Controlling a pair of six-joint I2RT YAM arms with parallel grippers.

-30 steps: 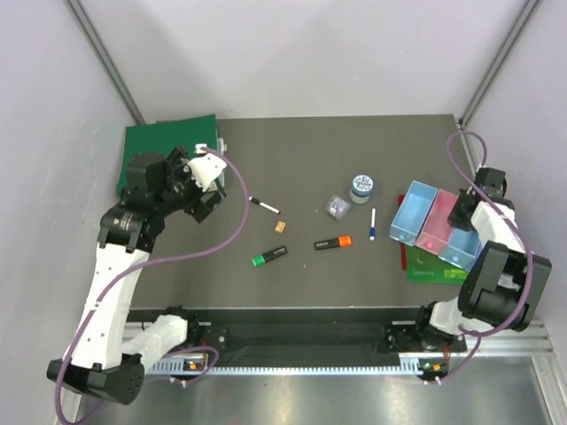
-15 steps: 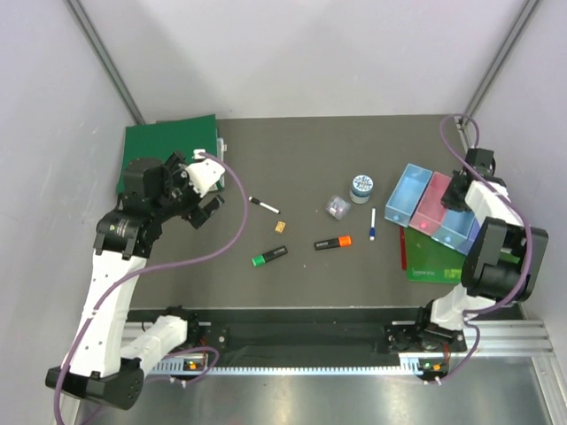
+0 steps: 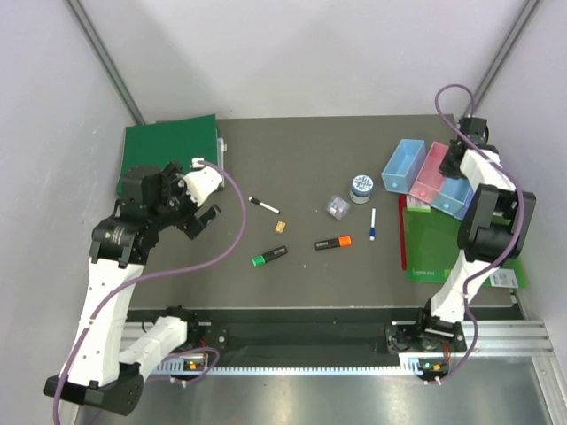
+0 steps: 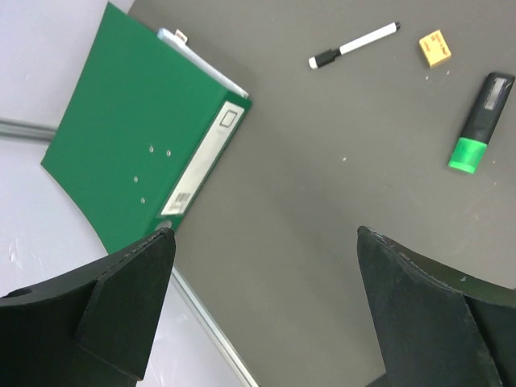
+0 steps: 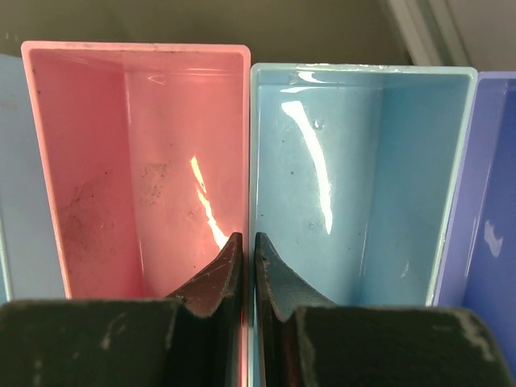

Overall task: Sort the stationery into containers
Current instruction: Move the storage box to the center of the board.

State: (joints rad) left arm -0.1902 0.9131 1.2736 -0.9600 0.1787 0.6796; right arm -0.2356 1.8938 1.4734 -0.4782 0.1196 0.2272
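Next, my right gripper brings the slanted trays to its left in the top view, turns them straight and releases them. Open tabletop lies there beyond the clip box.
My right gripper [image 5: 248, 242] is shut on the wall between the pink tray [image 5: 137, 161] and the light blue tray [image 5: 363, 161]; a purple-blue tray [image 5: 496, 201] is at the right. In the top view the row of trays [image 3: 401, 166] sits at the back right, with the right gripper [image 3: 450, 168] on it. My left gripper [image 4: 264, 242] is open and empty above the table's left side. The black-white marker [image 3: 264, 205], tan block [image 3: 280, 227], green-capped highlighter [image 3: 268, 256], orange-capped highlighter [image 3: 332, 242], clip box [image 3: 336, 206], round tin [image 3: 361, 187] and blue-white pen [image 3: 373, 224] lie mid-table.
A green folder [image 3: 168, 146] lies at the back left and also shows in the left wrist view [image 4: 133, 129]. A flat green red-edged board [image 3: 434, 243] lies at the right, in front of the trays. The table's left edge runs below the left gripper.
The right gripper has carried the row of trays off the green board toward the back and turned it. The left gripper has dropped slightly towards the near side.
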